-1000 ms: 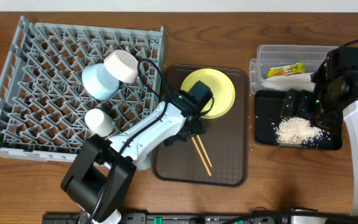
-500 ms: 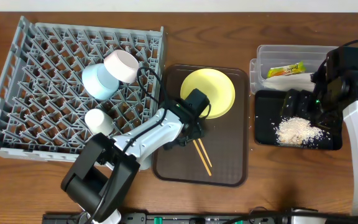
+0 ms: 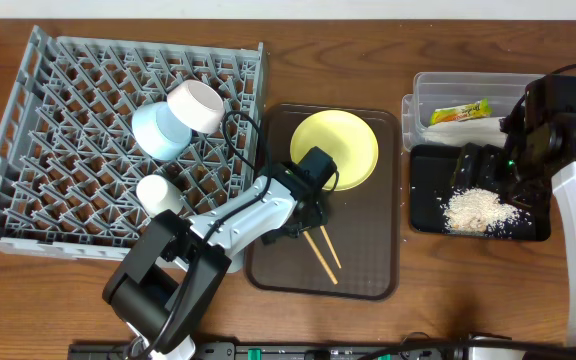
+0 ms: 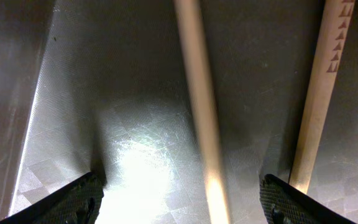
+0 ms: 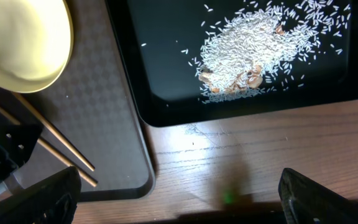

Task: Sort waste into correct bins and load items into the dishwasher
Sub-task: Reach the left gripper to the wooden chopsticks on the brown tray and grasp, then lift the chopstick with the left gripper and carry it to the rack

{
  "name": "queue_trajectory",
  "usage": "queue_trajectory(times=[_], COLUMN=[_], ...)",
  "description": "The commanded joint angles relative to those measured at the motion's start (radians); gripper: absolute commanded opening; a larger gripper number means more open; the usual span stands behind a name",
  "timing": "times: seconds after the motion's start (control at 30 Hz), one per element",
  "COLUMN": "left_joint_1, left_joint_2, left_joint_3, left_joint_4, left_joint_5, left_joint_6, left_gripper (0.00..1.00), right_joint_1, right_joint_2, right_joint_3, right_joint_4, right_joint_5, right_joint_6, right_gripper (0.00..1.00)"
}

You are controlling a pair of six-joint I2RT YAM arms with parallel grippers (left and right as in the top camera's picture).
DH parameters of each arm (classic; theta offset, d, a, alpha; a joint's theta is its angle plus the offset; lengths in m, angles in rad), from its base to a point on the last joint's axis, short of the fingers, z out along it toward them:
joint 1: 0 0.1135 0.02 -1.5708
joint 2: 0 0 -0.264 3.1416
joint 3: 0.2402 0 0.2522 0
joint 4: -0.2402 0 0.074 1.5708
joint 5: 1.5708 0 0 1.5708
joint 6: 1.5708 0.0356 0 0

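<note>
My left gripper stays low over the brown serving tray [image 3: 368, 250] next and closes onto that chopstick [image 3: 306, 234] already between its open fingers.
Two wooden chopsticks [image 3: 322, 254] lie on the brown serving tray [image 3: 368, 250] in front of the yellow plate [image 3: 340, 146]. My left gripper [image 3: 306, 218] is open low over their far ends. In the left wrist view one chopstick [image 4: 196, 93] lies between the fingers [image 4: 182, 200] and the other chopstick [image 4: 321, 99] is by the right finger. My right gripper [image 3: 483, 170] is open and empty [image 5: 179, 199], above the black tray [image 3: 426, 222] that holds the rice scraps [image 3: 478, 210]. The wrapper [image 3: 460, 113] and the napkin [image 3: 468, 130] lie in the clear tub [image 3: 420, 90].
The grey dish rack [image 3: 28, 150] at the left holds the light blue bowl [image 3: 156, 132], the white-beige bowl [image 3: 198, 104] and the small white cup [image 3: 158, 194]. The right wrist view shows the rice [image 5: 266, 56], the plate [image 5: 17, 43], the chopsticks [image 5: 55, 146] and bare wood table [image 5: 241, 155].
My left gripper has moved a little toward the table's front and down over the chopsticks, which have shifted slightly. The right arm has not moved.
</note>
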Motion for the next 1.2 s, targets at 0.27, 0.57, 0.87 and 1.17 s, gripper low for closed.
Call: queue_trajectory(times=[0.27, 0.57, 0.87, 1.17], left_joint_1=[-0.003, -0.003, -0.002, 0.002], left_joint_2=[0.03, 0.03, 0.03, 0.028], left_joint_3=[-0.007, -0.007, -0.007, 0.015], left_joint_4=[-0.002, 0.005, 0.04, 0.064], left_joint_5=[0.033, 0.032, 0.032, 0.032], left_joint_6=[-0.006, -0.006, -0.006, 0.029], left_gripper=[0.61, 0.32, 0.19, 0.12], right_joint_1=[-0.005, -0.005, -0.005, -0.005], right_joint_2=[-0.003, -0.003, -0.003, -0.003], right_joint_3=[0.008, 0.008, 0.008, 0.008], right_joint_4=[-0.002, -0.012, -0.013, -0.013], right_joint_5=[-0.005, -0.005, -0.005, -0.005], right_joint_6=[-0.01, -0.01, -0.01, -0.01], right_gripper=[0.99, 0.99, 0.99, 0.99])
